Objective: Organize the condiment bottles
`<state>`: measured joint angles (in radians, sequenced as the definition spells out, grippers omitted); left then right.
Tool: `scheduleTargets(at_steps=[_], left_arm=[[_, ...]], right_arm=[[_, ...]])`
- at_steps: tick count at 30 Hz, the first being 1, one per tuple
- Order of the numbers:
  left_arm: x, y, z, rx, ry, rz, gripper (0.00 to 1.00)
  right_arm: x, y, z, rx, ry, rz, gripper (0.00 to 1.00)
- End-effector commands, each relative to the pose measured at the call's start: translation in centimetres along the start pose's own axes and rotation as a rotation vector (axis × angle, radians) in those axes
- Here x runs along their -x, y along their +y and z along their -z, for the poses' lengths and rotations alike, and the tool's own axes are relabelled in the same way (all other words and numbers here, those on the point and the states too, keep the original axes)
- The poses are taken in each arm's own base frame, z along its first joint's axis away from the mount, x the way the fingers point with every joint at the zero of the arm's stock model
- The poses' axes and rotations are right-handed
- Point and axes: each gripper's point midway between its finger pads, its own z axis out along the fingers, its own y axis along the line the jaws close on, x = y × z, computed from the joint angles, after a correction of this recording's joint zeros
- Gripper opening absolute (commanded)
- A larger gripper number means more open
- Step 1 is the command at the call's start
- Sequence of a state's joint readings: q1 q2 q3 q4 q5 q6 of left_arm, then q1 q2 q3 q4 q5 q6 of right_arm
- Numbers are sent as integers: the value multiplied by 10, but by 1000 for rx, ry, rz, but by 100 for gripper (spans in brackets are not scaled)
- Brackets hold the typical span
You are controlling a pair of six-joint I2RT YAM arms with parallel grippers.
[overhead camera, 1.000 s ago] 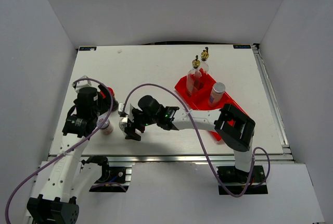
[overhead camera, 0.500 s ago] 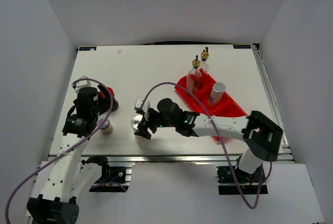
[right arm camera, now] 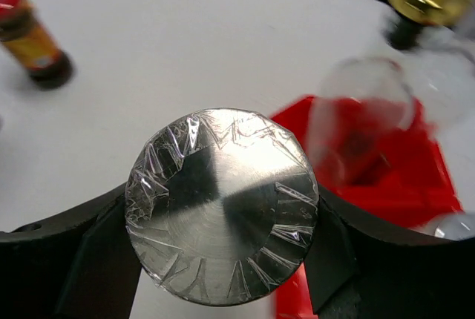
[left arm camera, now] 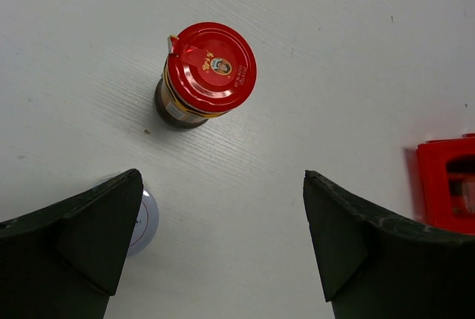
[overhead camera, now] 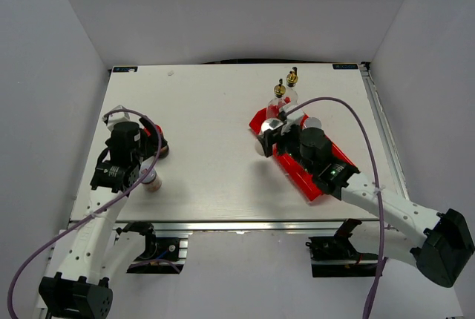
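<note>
The robot's left gripper has bare table between its fingers, so next it should move outward and down to close on the jar's red lid (left arm camera: 212,68), which is outward of it and below.
My right gripper (overhead camera: 269,135) is shut on a silver-lidded shaker (right arm camera: 223,204) and holds it over the left end of the red bin (overhead camera: 326,157). Two clear glass bottles with gold tops (overhead camera: 280,90) (overhead camera: 293,76) stand at the bin's far end. Another silver-lidded shaker (overhead camera: 312,122) stands in the bin. On the left, my left gripper (left arm camera: 223,176) hangs open over bare table, just short of the red-lidded brown jar (left arm camera: 208,74). A third shaker (left arm camera: 145,222) stands on the table, partly hidden by the left finger.
The red bin (right arm camera: 401,178) lies diagonally at the right of the table. The left arm's purple cable (overhead camera: 141,122) loops above the jar. The table's edge rail (overhead camera: 386,133) runs along the right side.
The right arm has carried the shaker from the left-middle of the table rightward to the bin's left end. The left arm has stayed put.
</note>
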<state>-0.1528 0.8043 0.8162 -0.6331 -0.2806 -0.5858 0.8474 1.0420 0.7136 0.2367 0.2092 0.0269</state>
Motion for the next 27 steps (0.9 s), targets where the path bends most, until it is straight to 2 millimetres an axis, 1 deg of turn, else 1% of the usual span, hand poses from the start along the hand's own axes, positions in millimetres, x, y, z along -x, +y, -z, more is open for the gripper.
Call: scheduleTargets(at_steps=[1,2,3,4,5,8,12,14,17,20,21,23,25,27], left_arm=[[5,-8,-4,-21,-15,19,98],[5,-8,-5,-20,-16,22,98],[4,-7,-6,-15,-14,24,98],[4,-8,-7,-16,-16,25,98],[4,-8,-7,-16,-16,28,98],[3,-8,-9,-16,-13,30,98],[3,-8,-11,-7,-7,30,98],[3,-8,-12,-2,-6,32,98],[3,-7,-16,16,-7,44,98],[3,-4,-23,54,-2,64,98],[4,-3,-25,70,-3,73,98],[7,-1,-28,91,-11,85,98],[9,2,-31,122,-28,105,98],[13,5,-35,146,-52,125,98]], right_arm=[[12,-48,10,-188,-42,-49,10],[8,-54,12,-209,-35,-49,10],[5,-66,13,-249,-29,-51,9],[-2,-74,14,-278,-21,-53,9],[-8,-90,15,-340,-8,-61,9],[-27,-114,17,-437,21,-86,7],[-34,-131,15,-487,-1,-91,7],[-42,-137,13,-516,11,-84,8],[-57,-137,7,-509,57,-81,11],[-70,-140,5,-532,87,-103,28],[-73,-140,5,-538,96,-118,43],[-77,-138,4,-534,108,-133,60],[-78,-136,3,-524,116,-151,87],[-77,-134,3,-518,121,-165,89]])
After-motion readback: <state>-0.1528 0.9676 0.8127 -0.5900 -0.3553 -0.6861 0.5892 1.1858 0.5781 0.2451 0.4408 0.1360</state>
